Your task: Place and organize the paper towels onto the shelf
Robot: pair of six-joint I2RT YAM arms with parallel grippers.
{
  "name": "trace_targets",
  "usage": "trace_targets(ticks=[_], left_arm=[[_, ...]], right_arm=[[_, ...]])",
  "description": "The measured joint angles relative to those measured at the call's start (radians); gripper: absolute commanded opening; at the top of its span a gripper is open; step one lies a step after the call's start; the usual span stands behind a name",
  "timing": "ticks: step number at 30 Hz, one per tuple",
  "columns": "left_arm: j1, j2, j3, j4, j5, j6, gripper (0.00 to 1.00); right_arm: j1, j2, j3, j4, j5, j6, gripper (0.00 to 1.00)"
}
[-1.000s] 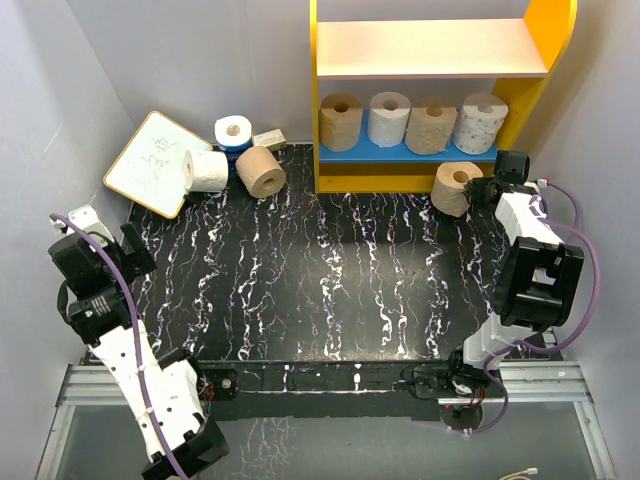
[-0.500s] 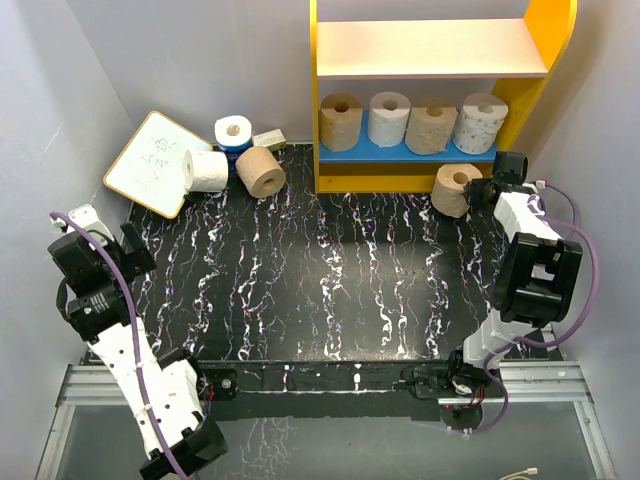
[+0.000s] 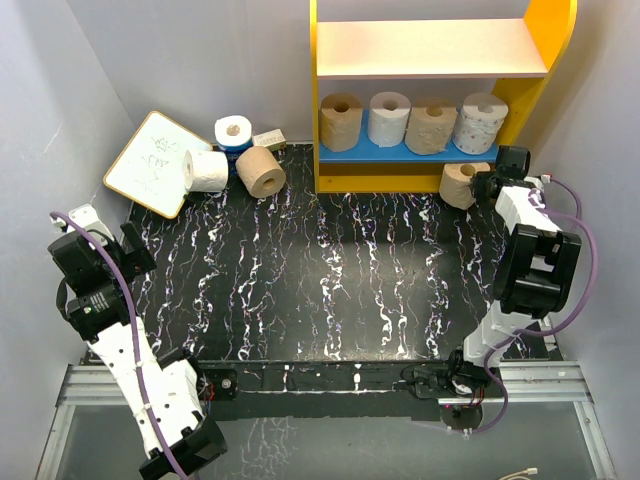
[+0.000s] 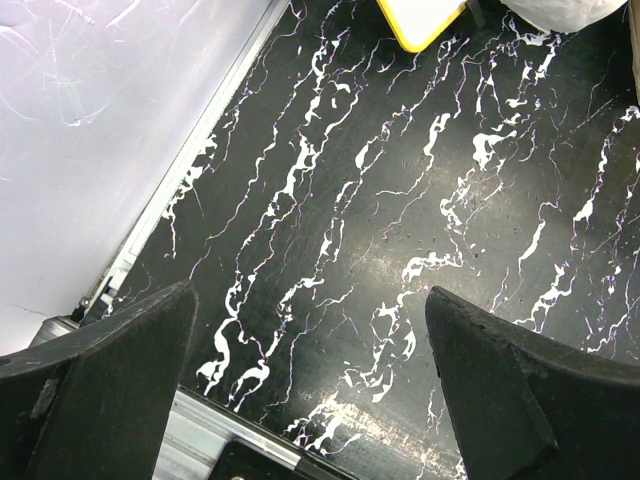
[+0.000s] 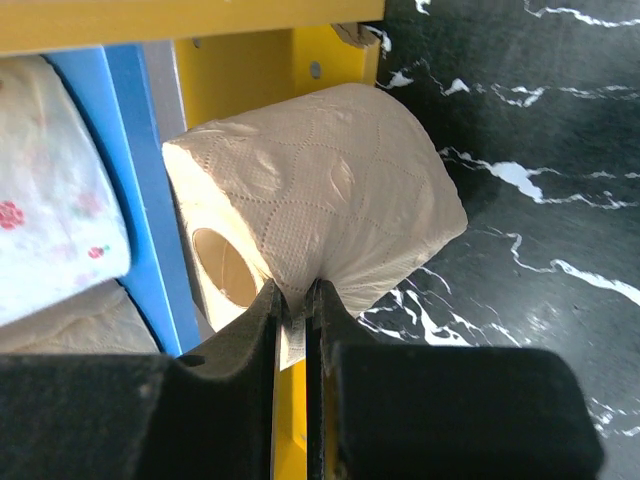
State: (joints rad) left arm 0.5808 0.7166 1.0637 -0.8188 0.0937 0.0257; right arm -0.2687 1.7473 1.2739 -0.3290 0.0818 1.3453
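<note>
My right gripper pushes outward next, working the cream roll [image 3: 460,184] into the space below the blue board to release it, as the roll still juts past the shelf's front.
The yellow shelf [image 3: 328,100] stands at the back with several paper towel rolls on its blue lower board [image 3: 405,152]: tan [image 3: 341,121], white [image 3: 389,118], tan [image 3: 431,124] and a patterned white one [image 3: 480,122]. My right gripper [image 3: 484,184] is shut on the outer sheet of a cream roll [image 3: 460,184], held by the shelf's right front post; the right wrist view shows the roll [image 5: 320,220] pinched at my fingertips [image 5: 297,300]. A white roll [image 3: 207,170], a tan roll [image 3: 261,171] and a blue-wrapped roll [image 3: 233,133] lie at the back left. My left gripper [image 4: 310,330] is open and empty.
A white writing board [image 3: 156,162] leans at the back left, with a small box [image 3: 270,139] behind the loose rolls. The pale upper board [image 3: 430,47] of the shelf is bare. Grey walls close in both sides.
My right gripper has moved the cream roll up and back toward the shelf's right front post. The left arm has not moved.
</note>
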Motion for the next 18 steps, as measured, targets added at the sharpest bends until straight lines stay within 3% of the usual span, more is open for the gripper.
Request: trace_targets(ticks=[18], left_arm=[[0.000, 0.007, 0.000, 0.000, 0.000, 0.000, 0.97]], right_arm=[[-0.020, 0.113, 0.027, 0.176, -0.051, 0.135, 0.00]])
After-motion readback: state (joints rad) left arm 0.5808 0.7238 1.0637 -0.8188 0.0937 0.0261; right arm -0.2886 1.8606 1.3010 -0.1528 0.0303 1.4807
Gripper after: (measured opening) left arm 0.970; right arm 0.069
